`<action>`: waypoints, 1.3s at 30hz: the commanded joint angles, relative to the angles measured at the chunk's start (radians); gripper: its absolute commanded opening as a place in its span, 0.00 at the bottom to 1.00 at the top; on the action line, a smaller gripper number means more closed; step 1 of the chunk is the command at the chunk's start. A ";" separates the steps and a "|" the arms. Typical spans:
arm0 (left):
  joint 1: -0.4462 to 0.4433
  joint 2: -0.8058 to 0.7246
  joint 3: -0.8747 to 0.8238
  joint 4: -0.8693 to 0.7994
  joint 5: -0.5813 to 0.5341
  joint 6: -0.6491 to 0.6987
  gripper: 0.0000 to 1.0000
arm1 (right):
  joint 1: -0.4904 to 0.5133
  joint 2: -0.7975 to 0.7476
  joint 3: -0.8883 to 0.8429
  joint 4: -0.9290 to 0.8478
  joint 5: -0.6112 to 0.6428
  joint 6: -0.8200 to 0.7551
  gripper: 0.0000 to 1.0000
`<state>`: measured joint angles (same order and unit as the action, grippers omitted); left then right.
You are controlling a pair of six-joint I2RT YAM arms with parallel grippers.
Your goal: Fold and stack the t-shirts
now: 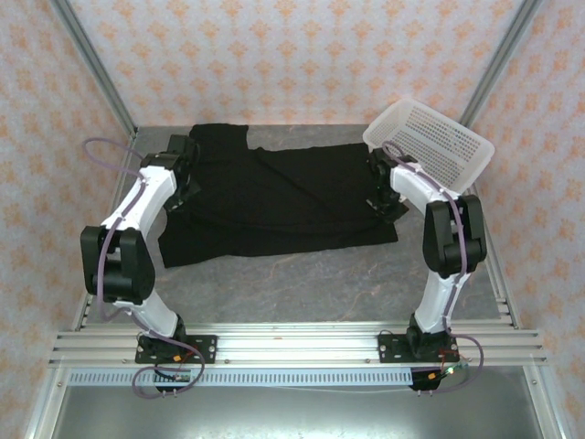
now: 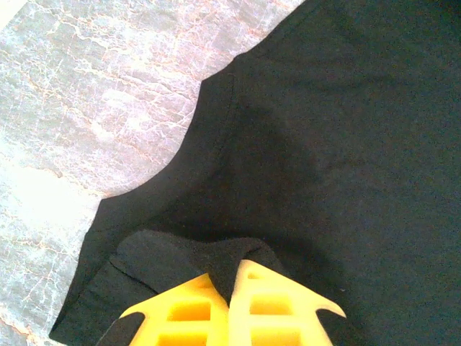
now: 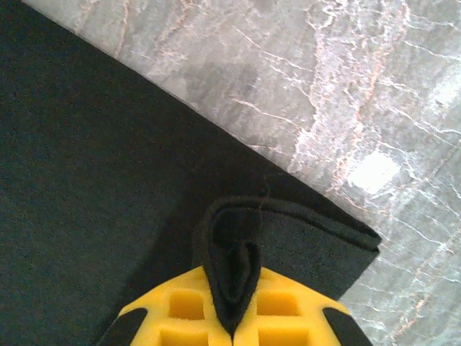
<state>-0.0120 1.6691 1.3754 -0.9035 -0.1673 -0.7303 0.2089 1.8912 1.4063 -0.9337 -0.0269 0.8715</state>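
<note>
My left gripper will next move gently a little outward over the shirt's flat fabric (image 1: 208, 176) and let go of the shirt's raised fold there, because that smooth part of the shirt is just outward of the gripper's fingers.
One black t-shirt (image 1: 274, 197) lies spread across the middle of the grey marbled table (image 1: 274, 283), plain side up with no print showing. My left gripper (image 1: 186, 183) is at the shirt's left edge. In the left wrist view its yellow fingers (image 2: 180, 310) are shut on a raised fold of the black fabric (image 2: 324, 144). My right gripper (image 1: 384, 195) is at the shirt's right edge. In the right wrist view the right gripper (image 3: 234, 295) pinches a bunched fold of the shirt's corner (image 3: 94, 180) between its yellow fingers (image 3: 288, 306).
A white perforated basket (image 1: 431, 139) stands tilted at the back right, just behind the right arm. Patterned walls and metal posts close in the back and sides. Bare table (image 1: 283, 283) lies between the shirt and the arm bases.
</note>
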 commanded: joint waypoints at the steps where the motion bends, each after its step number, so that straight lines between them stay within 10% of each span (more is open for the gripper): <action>1: 0.010 0.025 0.042 0.001 -0.062 0.038 0.00 | 0.004 0.026 0.034 -0.004 0.056 0.006 0.00; 27: 0.030 0.186 0.203 -0.019 -0.069 0.140 0.00 | -0.012 0.121 0.153 -0.018 0.062 -0.050 0.00; 31: 0.033 0.191 0.253 -0.091 -0.076 0.161 0.69 | -0.023 0.094 0.193 -0.044 0.053 -0.080 0.32; 35: 0.077 0.109 0.218 -0.156 -0.025 0.124 0.82 | -0.042 0.017 0.179 -0.069 0.055 -0.096 0.58; 39: 0.139 -0.036 0.044 -0.197 0.092 0.040 0.82 | -0.052 -0.103 0.084 -0.071 0.044 -0.115 0.60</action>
<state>0.0883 1.7466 1.5124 -0.9874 -0.1429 -0.6266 0.1638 1.9034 1.5417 -0.9501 -0.0067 0.7803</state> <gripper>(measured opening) 0.819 0.600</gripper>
